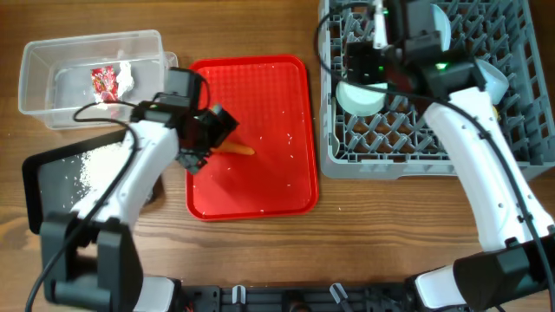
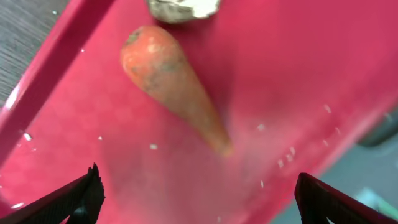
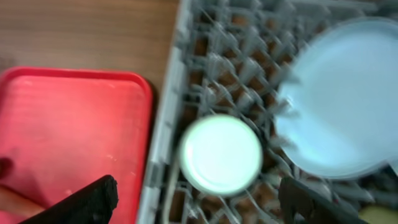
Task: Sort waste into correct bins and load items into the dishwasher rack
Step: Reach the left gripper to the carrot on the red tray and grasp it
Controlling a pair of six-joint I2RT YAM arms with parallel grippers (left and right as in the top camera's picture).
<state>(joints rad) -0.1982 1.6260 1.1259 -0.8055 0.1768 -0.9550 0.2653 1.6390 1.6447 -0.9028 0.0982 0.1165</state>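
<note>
My left gripper needs to move down toward the red tray [image 1: 277, 104] next and bring its open fingers around the carrot's thick end, because the carrot is still below them.
An orange carrot [image 1: 236, 149] lies on the red tray [image 1: 277, 104]. It lies in the upper middle of the left wrist view [image 2: 174, 87], with a small brownish lump [image 2: 183, 6] just beyond its thick end. My left gripper [image 1: 208, 143] is open and empty above the tray, close to the carrot [image 2: 199, 199]. My right gripper [image 1: 368, 74] is open and empty over the grey dishwasher rack [image 1: 520, 130], above an upturned pale green bowl [image 3: 221, 154]. A pale blue round dish [image 3: 345, 99] sits in the rack beside the bowl. The clear tub [image 1: 43, 87] holds the red wrapper [image 1: 104, 81] and the white tissue [image 1: 124, 76].
A black tray [image 1: 43, 173] with loose white rice [image 1: 95, 165] lies at the left, under my left arm. Rice grains are scattered on the red tray. The red tray's right edge [image 3: 146, 124] runs close to the rack's left wall.
</note>
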